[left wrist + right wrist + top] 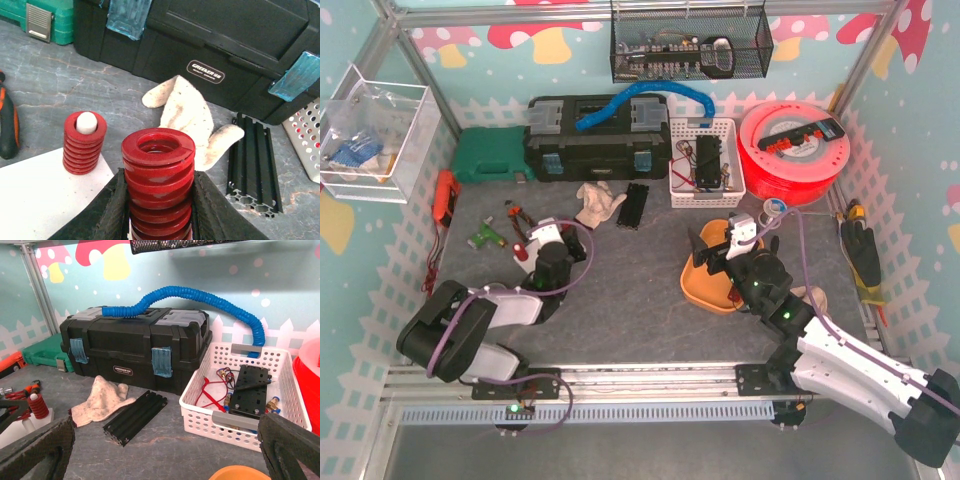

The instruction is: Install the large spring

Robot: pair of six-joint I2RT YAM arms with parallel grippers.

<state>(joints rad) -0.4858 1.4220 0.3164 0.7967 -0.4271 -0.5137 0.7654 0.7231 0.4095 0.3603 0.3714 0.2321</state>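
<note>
My left gripper will next move back and lower the large spring over the white peg on the base to release it there, since that peg is bare.
The large red spring (158,175) stands upright between the black pads of my left gripper (159,200), which is shut on it. Its lower end is hidden by the pads. It is held over a white base (35,200). On that base a smaller red spring (84,142) sits on a white peg to the left. In the top view my left gripper (535,245) is at the left middle of the table. My right gripper (732,240) is open and empty over an orange bowl (705,285); its fingers (35,450) are spread wide.
A black toolbox (598,135) with a blue hose stands at the back. A white work glove (187,112) and a black aluminium extrusion (255,165) lie in front of it. A white basket (250,390), a red spool (795,150) and a green case (490,155) line the back.
</note>
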